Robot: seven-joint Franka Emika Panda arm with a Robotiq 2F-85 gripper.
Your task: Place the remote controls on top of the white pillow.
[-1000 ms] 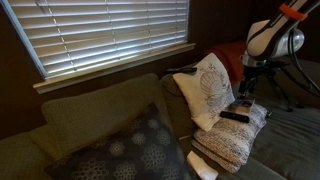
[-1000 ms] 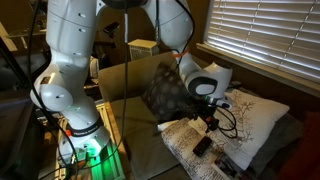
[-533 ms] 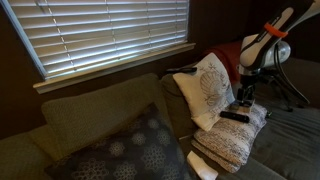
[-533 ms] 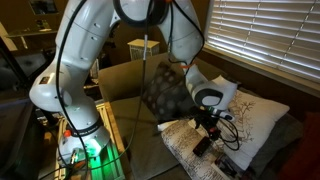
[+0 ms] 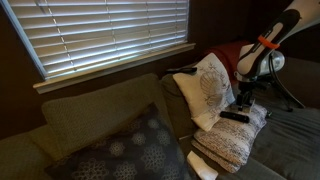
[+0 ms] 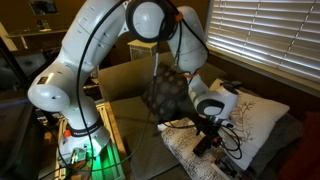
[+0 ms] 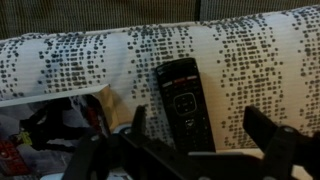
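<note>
The black remote's near end [image 7: 194, 132] is below my gripper's open fingers. I should turn my gripper slightly to line up with the black remote and move down around that end.
A slim black remote control [image 7: 183, 98] lies on the cream knitted bundle [image 7: 70, 60]. In the wrist view my gripper [image 7: 200, 132] is open, a finger on each side of the remote's near end, not closed on it. In both exterior views the gripper [image 5: 243, 98] [image 6: 207, 136] hangs just above the bundle. A book lies beside the remote, and a second remote [image 6: 228, 164] lies at the white pillow's top corner. The white pillow [image 5: 208, 88] [image 6: 256, 116] with its grey medallion print leans against the sofa back next to the bundle.
A dark grey floral cushion [image 5: 130, 150] [image 6: 165, 95] rests on the sofa seat. Window blinds [image 5: 110, 30] hang behind the sofa. The knitted bundle [image 5: 235, 140] sits at the sofa's end. The robot base and a cabinet [image 6: 75, 130] stand beside the sofa.
The arm has lowered and the wrist has dropped closer to the knitted bundle, bringing the open gripper down over the remote. The remotes and pillows have not moved.
</note>
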